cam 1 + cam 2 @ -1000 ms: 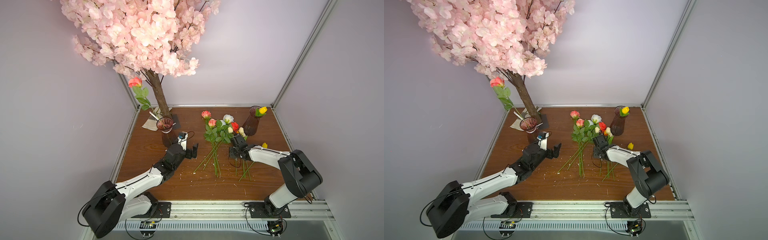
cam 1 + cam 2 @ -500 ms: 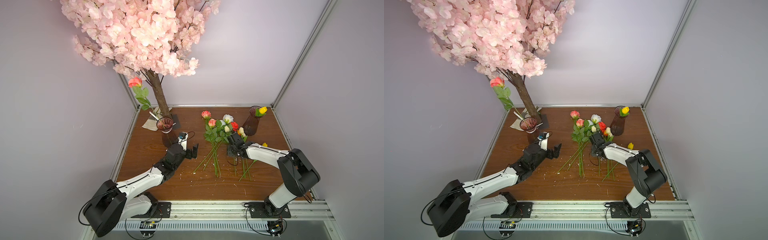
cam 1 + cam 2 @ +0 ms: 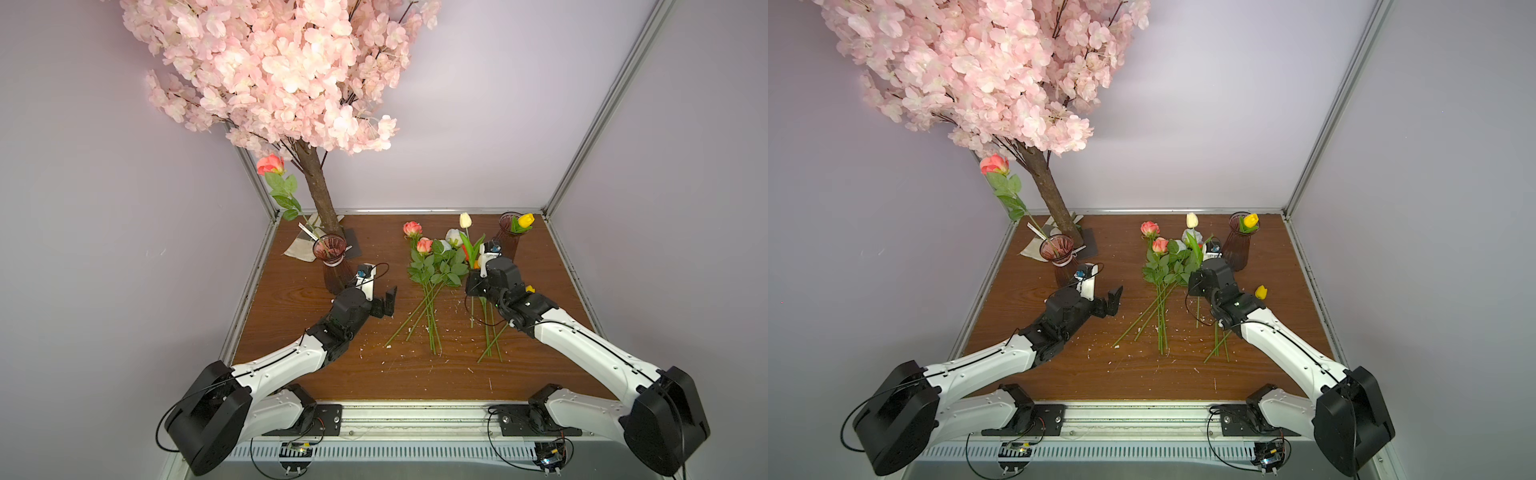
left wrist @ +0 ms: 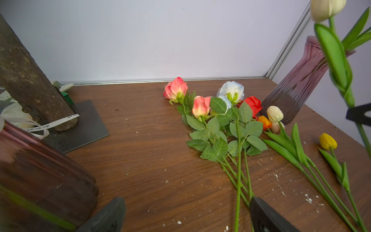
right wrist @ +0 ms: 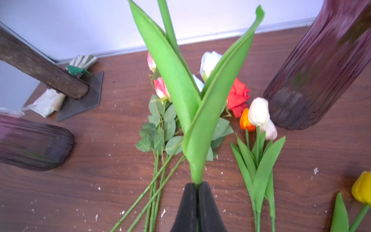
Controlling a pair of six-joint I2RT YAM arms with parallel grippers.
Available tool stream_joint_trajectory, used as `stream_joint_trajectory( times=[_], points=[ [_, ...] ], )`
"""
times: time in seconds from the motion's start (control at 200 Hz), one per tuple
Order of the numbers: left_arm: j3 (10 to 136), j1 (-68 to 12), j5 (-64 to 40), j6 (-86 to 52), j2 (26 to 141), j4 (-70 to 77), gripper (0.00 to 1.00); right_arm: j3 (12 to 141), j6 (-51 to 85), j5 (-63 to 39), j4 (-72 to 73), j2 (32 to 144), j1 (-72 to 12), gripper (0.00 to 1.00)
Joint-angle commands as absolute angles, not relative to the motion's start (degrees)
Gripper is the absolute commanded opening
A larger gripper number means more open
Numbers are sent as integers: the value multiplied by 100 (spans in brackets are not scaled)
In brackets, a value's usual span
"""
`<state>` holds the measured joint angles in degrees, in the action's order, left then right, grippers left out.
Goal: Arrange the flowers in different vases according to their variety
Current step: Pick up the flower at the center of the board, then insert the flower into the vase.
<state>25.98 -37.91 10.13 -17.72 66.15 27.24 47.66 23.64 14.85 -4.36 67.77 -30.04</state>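
Note:
The back vase already holds a yellow tulip, so the robot's right gripper should rise outward over the back vase's opening (image 3: 508, 221) and release the green stem of the cream tulip there.
My right gripper (image 5: 197, 185) is shut on the green stem of a cream tulip (image 3: 465, 219), which it holds upright above the table with its blade leaves (image 5: 192, 112) spread. A bunch of roses (image 3: 434, 266) lies mid-table, and several tulips (image 5: 258, 114) lie beside it to the right. A yellow tulip (image 3: 1261, 292) lies alone further right. The back right vase (image 3: 509, 239) holds a yellow tulip (image 3: 525, 220). The left vase (image 3: 332, 266), with a pale neck band, holds a coral rose (image 3: 270, 165). My left gripper (image 3: 388, 301) is open and empty, between that vase and the rose stems.
The blossom tree's trunk (image 3: 320, 199) stands on a dark base plate (image 4: 84, 128) at the back left, with paper scraps beside it. Grey walls and a metal rail (image 3: 415, 211) enclose the wooden table (image 3: 316, 374). White crumbs are scattered on the wood.
My right gripper has shut on the cream tulip's stem and raised it from lying flat to upright. The left arm has stayed put.

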Motion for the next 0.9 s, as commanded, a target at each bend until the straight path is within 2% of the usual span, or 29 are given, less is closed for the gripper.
stream_joint_trajectory(
  times=[0.0,0.33,0.696,0.896],
  points=[
    [2605,-3858,982,-1678,6525,2848,100,5420,1931,1605,172,6741,-2778,0],
    [2566,-3867,1045,-1617,6482,2875,100,7206,1867,1180,704,7768,-1559,0],
    [2558,-3876,1054,-1582,6399,2874,100,8508,1143,2152,1178,8592,-1122,0],
    [2544,-3884,1063,-1572,6376,2894,99,8738,727,2512,1443,8939,-918,0]
  ],
)
